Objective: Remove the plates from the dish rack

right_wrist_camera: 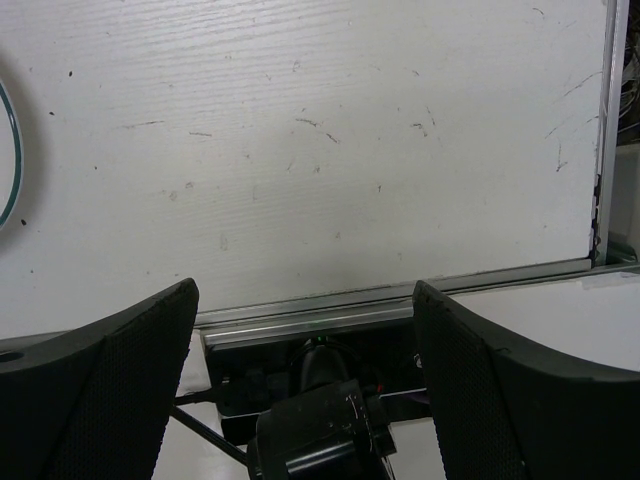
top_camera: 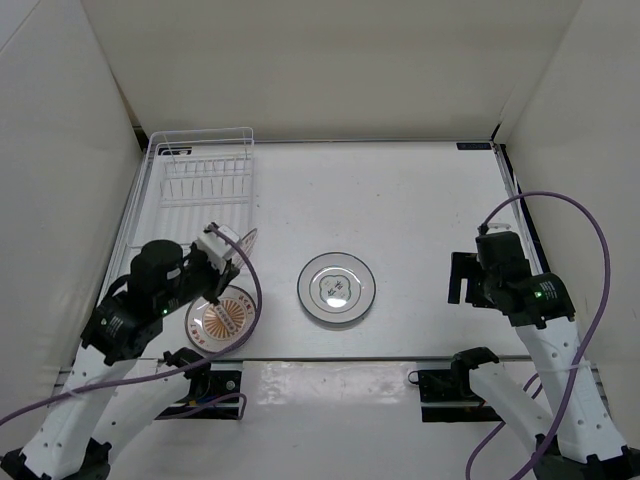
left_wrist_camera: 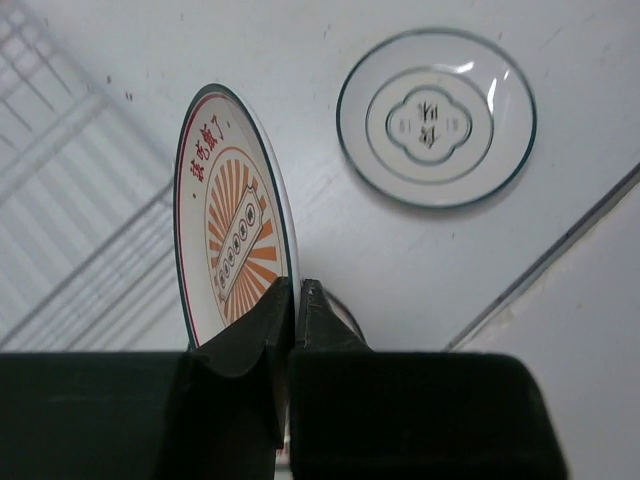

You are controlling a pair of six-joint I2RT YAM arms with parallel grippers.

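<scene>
I will swing my left gripper back and down next, turning it, to release the held plate onto the flat orange plate, because the orange plate is below and back of my left gripper.
My left gripper (top_camera: pixel 232 250) (left_wrist_camera: pixel 297 285) is shut on the rim of an orange-brown patterned plate (left_wrist_camera: pixel 230 215), held upright on edge above the table, in front of the dish rack (top_camera: pixel 200 165). The held plate shows edge-on in the top view (top_camera: pixel 245 240). A second orange patterned plate (top_camera: pixel 222 318) lies flat under my left arm. The white plate with a grey ring (top_camera: pixel 337 289) (left_wrist_camera: pixel 436 116) lies flat mid-table. My right gripper (top_camera: pixel 462 278) (right_wrist_camera: pixel 305 290) is open and empty at the right, away from the plates.
The white wire rack stands at the back left against the wall, and its wires show at the left of the left wrist view (left_wrist_camera: pixel 60 200). A metal rail (right_wrist_camera: pixel 400 295) runs along the table's near edge. White walls enclose the table.
</scene>
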